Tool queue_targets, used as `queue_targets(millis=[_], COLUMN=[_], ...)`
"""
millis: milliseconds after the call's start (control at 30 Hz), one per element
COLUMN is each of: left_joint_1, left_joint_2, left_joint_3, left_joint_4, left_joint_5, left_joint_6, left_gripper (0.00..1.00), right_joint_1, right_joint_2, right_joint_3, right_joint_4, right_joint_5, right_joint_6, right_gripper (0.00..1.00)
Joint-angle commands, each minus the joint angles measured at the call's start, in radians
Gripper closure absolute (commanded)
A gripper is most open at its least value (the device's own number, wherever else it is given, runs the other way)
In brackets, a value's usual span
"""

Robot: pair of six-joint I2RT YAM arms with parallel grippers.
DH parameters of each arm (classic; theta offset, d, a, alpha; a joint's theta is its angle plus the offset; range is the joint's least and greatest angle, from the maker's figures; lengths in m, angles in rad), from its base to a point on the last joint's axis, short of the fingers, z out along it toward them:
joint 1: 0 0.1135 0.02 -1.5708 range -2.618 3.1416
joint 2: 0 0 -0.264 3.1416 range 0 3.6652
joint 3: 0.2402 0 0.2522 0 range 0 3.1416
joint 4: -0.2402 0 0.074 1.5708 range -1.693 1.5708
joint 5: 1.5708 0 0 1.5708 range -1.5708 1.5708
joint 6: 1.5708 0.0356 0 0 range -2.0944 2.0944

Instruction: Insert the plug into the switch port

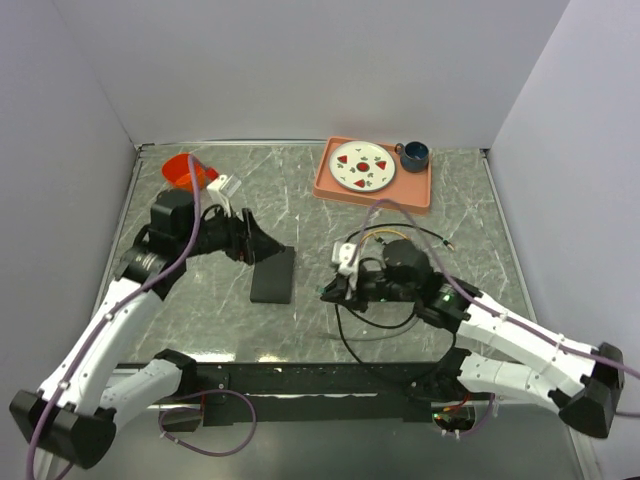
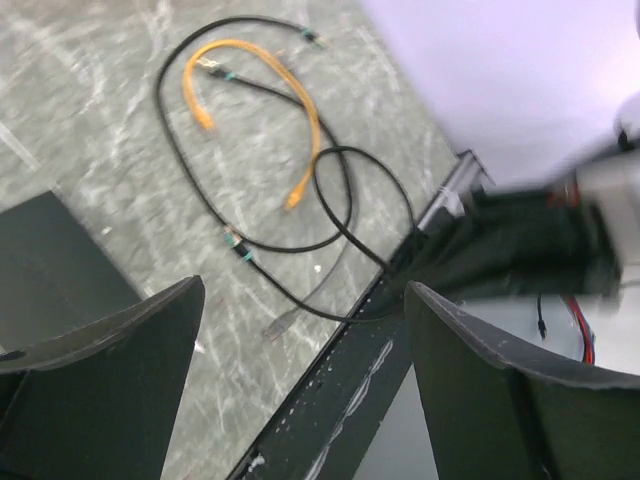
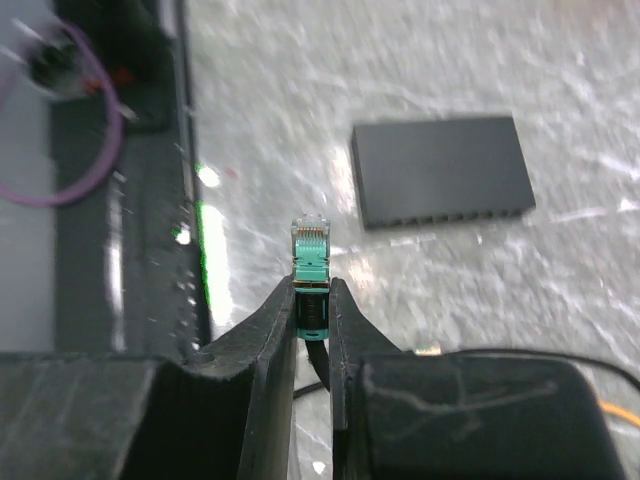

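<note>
My left gripper will next swing back and across onto the exposed teal plug, which is behind it and to its right in the top view.
The switch is a flat matte-black box (image 1: 273,275) lying on the marbled table. In the right wrist view a row of ports (image 3: 450,217) runs along the long side of the switch (image 3: 440,165) that faces me. My right gripper (image 3: 313,290) is shut on the teal plug (image 3: 310,255), which sticks out past the fingertips and points toward the port side, well short of it. Its black cable trails back under the gripper. From above, the right gripper (image 1: 332,291) sits to the right of the switch. My left gripper (image 1: 272,244) stands open at the switch's far end, with nothing between its fingers (image 2: 130,370).
A loose orange cable (image 2: 300,130) and black cable loops (image 2: 345,215) lie on the table near the right arm. A salmon-pink tray (image 1: 420,190) with a plate and a blue mug (image 1: 414,153) stands at the back. A red cup (image 1: 185,172) sits at the back left.
</note>
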Motion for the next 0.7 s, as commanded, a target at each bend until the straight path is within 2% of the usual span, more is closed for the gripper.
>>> queue_targets(millis=[0,167,300,333,500,567,667], left_joint_1=[-0.007,-0.032,-0.086,-0.128,-0.299,-0.378,-0.475], left_joint_2=[-0.144,-0.266,-0.263,-0.246,-0.183,-0.154,-0.131], left_joint_3=[-0.075,-0.129,-0.146,-0.145,-0.117,-0.099,-0.068], left_joint_4=[0.220,0.431,0.553,0.567,0.645,0.646,0.618], left_joint_5=[0.136,0.222,0.276,0.281,0.259,0.252,0.210], left_joint_6=[0.002,-0.012,-0.020,-0.015,0.045,0.090,0.172], left_gripper=[0.14,0.18,0.25,0.27,0.31,0.34,0.35], right_joint_1=[-0.173,-0.271,-0.290,-0.292,-0.290,-0.290,-0.289], right_joint_2=[-0.046,-0.014,0.036,0.044,0.076,0.081,0.081], right_joint_3=[0.048,0.126,0.155,0.158,0.125,0.123,0.148], right_joint_4=[0.051,0.039,0.144,0.175,0.532,0.577,0.533], right_joint_5=[-0.487,-0.798,-1.049,-1.127,-1.245,-1.275,-1.292], right_joint_6=[0.076,0.108,0.211,0.240,0.534,0.591,0.555], right_gripper=[1.00,1.00,1.00,1.00,1.00,1.00,1.00])
